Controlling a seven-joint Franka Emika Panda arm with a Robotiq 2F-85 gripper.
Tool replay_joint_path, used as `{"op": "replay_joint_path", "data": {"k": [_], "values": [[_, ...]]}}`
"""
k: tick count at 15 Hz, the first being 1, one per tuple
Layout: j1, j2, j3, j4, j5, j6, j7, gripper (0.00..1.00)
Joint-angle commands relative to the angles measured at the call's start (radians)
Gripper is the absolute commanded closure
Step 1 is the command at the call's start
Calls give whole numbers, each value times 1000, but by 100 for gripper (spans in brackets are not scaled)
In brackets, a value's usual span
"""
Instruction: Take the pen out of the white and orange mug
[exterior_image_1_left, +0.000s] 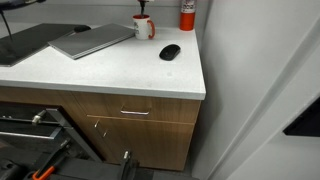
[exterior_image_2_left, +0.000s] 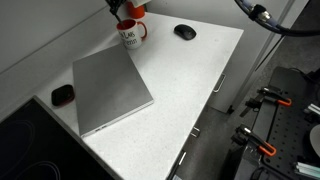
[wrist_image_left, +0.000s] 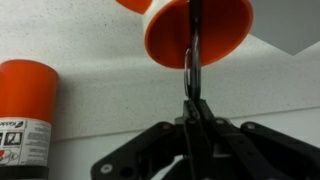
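The pen's end still sits inside the mug, so my gripper next lifts clear of the mug's rim, moves toward the bare counter beside the mouse and lowers.
The white and orange mug stands at the back of the white counter, and it shows in both exterior views. In the wrist view its orange inside fills the top. The thin dark pen runs from the mug's mouth down into my gripper. The gripper's fingers are shut on the pen's upper part. In the exterior views the gripper sits right above the mug, mostly cut off by the frame edge. The pen's far end is hidden inside the mug.
A red cylinder with a white label stands beside the mug, also in the wrist view. A black mouse, a closed grey laptop and a small black and red object lie on the counter. A wall is behind.
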Motion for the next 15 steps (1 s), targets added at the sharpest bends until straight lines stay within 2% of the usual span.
{"op": "replay_joint_path", "data": {"k": [1,4,5,9,12,13,15], "values": [[-91,-114,110,-89,72,51,-90,99],[-152,-227,174,-169,109,60,-142,99],[-188,-275,202,-200,119,-19,-164,99],[-179,-435,108,-378,3,-175,-84,99],[-183,-444,54,-444,-89,-298,-46,99],[-83,-432,-63,-464,-137,-305,-12,99],[-51,-390,-107,-467,-170,-332,9,99]]}}
